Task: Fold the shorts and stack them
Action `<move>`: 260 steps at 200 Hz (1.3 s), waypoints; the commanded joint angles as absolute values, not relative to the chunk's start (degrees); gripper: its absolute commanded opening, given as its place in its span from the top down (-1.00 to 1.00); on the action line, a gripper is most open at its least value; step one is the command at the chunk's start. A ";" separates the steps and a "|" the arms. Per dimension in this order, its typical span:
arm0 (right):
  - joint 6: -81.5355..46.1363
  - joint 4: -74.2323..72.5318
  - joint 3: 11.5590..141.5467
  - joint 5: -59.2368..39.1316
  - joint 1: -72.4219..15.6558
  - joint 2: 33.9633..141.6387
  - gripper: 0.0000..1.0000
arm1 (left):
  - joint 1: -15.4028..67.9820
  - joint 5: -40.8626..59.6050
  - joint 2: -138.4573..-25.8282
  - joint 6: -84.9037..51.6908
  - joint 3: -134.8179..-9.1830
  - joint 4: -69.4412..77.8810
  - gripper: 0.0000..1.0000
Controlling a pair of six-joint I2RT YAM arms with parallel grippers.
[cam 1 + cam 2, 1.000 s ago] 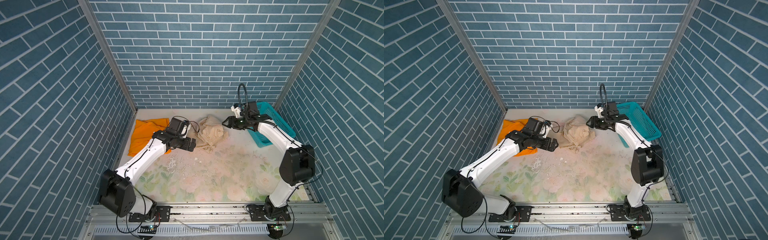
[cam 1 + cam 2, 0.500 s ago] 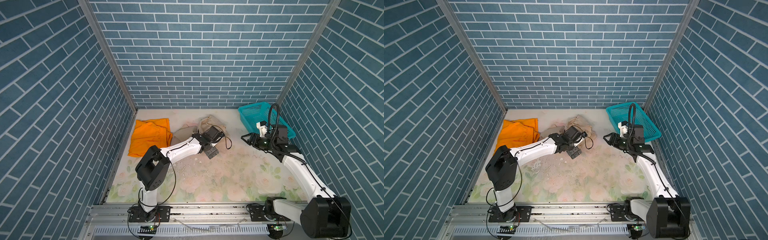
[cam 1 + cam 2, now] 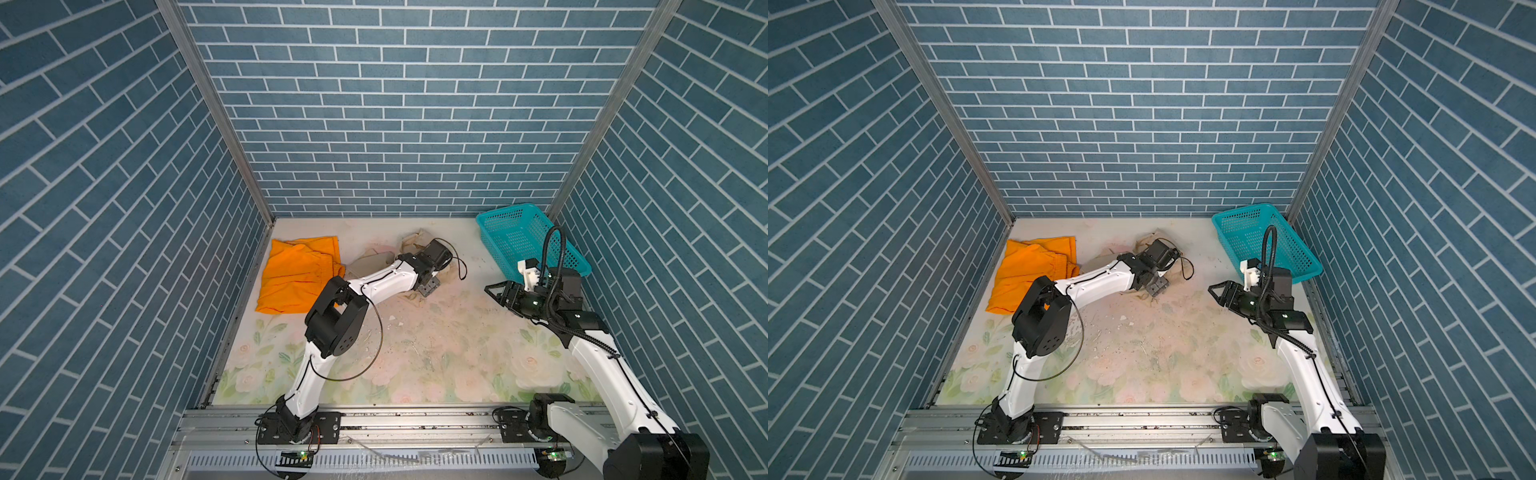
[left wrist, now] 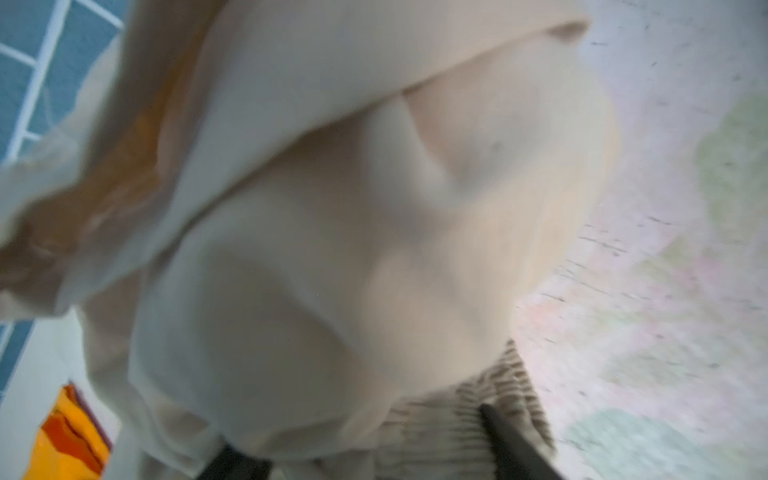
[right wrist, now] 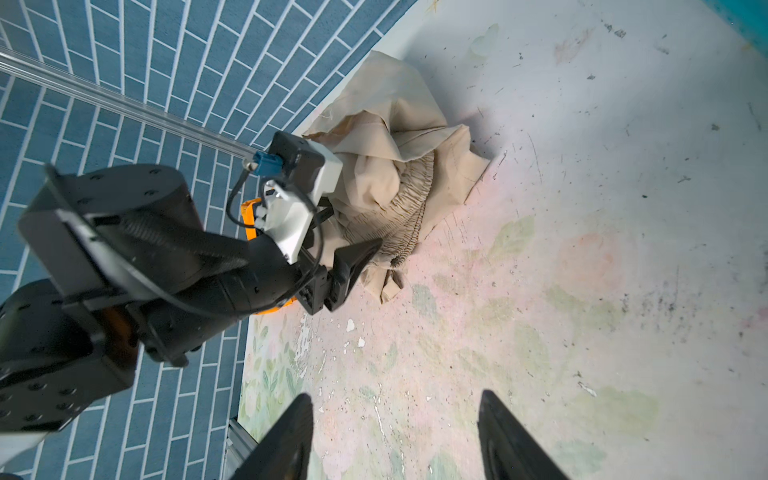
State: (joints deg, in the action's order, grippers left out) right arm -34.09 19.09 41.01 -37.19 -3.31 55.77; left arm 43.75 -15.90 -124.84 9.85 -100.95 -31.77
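Note:
The beige shorts lie under my left gripper, across a bare part of the tabletop from my right one. My right gripper should next move over the tabletop onto the beige waistband's loose end (image 5: 421, 169).
The beige shorts (image 5: 395, 137) lie crumpled at the back middle of the table, half hidden under my left arm in both top views (image 3: 374, 259) (image 3: 1108, 253). My left gripper (image 4: 374, 453) (image 5: 353, 245) is low on them, open, its fingers (image 4: 511, 444) apart with the ribbed waistband lying between them; the left wrist view is blurred. The orange shorts (image 3: 295, 278) (image 3: 1030, 270) lie flat at the back left. My right gripper (image 5: 395, 395) (image 3: 496, 291) hovers open and empty over the table, well right of the beige shorts.
A teal perforated basket (image 3: 523, 237) (image 3: 1258, 237) stands at the back right, just behind my right wrist. Blue brick walls close in three sides. The floral table cover (image 3: 415, 353) has white flakes near its middle.
My right gripper has pulled back from the beige shorts toward the front right. My left gripper has swung from beside the orange shorts onto the beige waistband, and its jaws have narrowed.

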 commanded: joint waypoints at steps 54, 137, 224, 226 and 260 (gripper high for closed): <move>-24.35 26.57 44.35 -33.22 -3.25 56.57 -0.28 | 37.70 -9.87 -114.94 5.90 -108.22 -43.02 1.00; -15.09 18.42 51.44 -32.08 -23.52 64.22 -0.33 | 33.27 -0.22 -114.01 -1.75 -149.95 -81.92 1.00; -21.71 -6.30 48.06 -26.20 -42.27 73.73 -0.38 | 30.65 1.49 -111.97 -10.30 -140.34 -75.32 1.00; -21.84 -6.67 48.18 -26.04 -42.40 74.26 -0.38 | 30.67 1.52 -111.97 -10.42 -140.36 -75.23 1.00; -20.93 -3.05 50.04 -8.27 -44.59 79.70 -0.39 | 29.90 1.71 -111.82 -10.77 -140.59 -75.57 1.00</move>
State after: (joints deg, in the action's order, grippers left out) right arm -20.58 -2.20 48.84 -22.33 -44.03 77.97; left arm 30.48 1.19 -113.58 -9.15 -139.55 -76.07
